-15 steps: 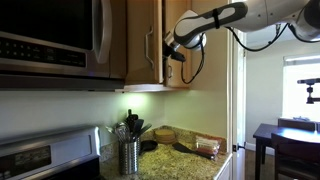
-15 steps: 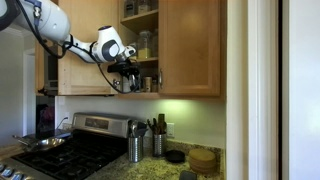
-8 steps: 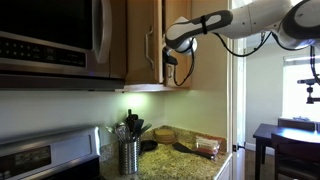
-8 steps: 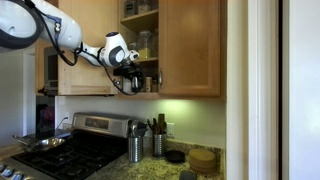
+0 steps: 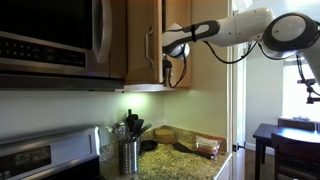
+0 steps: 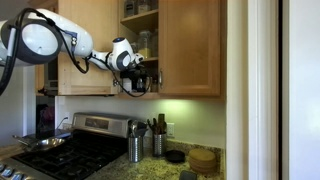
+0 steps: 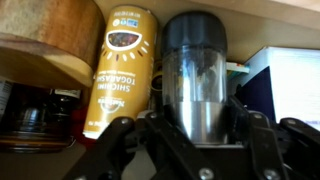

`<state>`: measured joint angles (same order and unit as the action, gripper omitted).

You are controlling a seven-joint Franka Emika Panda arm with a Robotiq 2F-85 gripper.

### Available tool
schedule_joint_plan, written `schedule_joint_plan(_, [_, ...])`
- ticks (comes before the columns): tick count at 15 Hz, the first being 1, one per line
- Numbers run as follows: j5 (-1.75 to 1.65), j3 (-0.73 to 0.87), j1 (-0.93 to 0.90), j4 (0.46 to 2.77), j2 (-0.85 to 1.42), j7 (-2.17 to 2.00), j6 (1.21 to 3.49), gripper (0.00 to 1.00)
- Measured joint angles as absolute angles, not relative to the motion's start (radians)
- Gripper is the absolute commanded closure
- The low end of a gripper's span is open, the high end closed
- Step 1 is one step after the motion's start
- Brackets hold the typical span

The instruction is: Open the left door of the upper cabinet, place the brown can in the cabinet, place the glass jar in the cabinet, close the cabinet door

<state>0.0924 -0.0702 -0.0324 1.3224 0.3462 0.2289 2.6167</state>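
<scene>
I will next open my gripper and release the held jar about where it is now, beside the brown can (image 7: 120, 70).
In the wrist view my gripper (image 7: 195, 128) is shut on the glass jar (image 7: 195, 80), a clear jar with a dark top, held upright between both fingers. Just left of it the brown can (image 7: 120, 70) stands on the shelf. In an exterior view the gripper (image 6: 140, 82) reaches onto the lower shelf of the upper cabinet (image 6: 190, 50), whose left door (image 6: 85, 72) is swung open. In an exterior view the open door (image 5: 145, 40) hides part of the gripper (image 5: 172, 62).
A round wooden item (image 7: 45, 40) sits left of the can and a white-blue box (image 7: 290, 80) stands right of the jar. More jars stand on the upper shelf (image 6: 145, 42). Below are the stove (image 6: 70, 150) and a ribbed utensil holder (image 6: 134, 150).
The arm has pushed the gripper and the jar deeper into the cabinet, onto the lower shelf. The grip has not changed.
</scene>
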Motion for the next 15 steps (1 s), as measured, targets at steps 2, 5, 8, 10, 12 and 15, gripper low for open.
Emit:
schedule_joint_plan(2, [0.093,-0.070,-0.026,1.291,0.371,0.234,2.617,0.64])
schedule_joint_plan(5, [0.093,-0.070,-0.017,1.252,0.401,0.236,2.617,0.12])
schedule_joint_plan(8, [0.093,-0.067,-0.011,1.241,0.419,0.236,2.613,0.01])
schedule_joint_plan(10, [0.093,-0.062,-0.011,1.241,0.428,0.236,2.611,0.00])
schedule_joint_plan(12, [0.092,-0.055,-0.011,1.244,0.430,0.235,2.611,0.00])
schedule_joint_plan(15, [0.092,-0.044,-0.012,1.245,0.428,0.232,2.610,0.00])
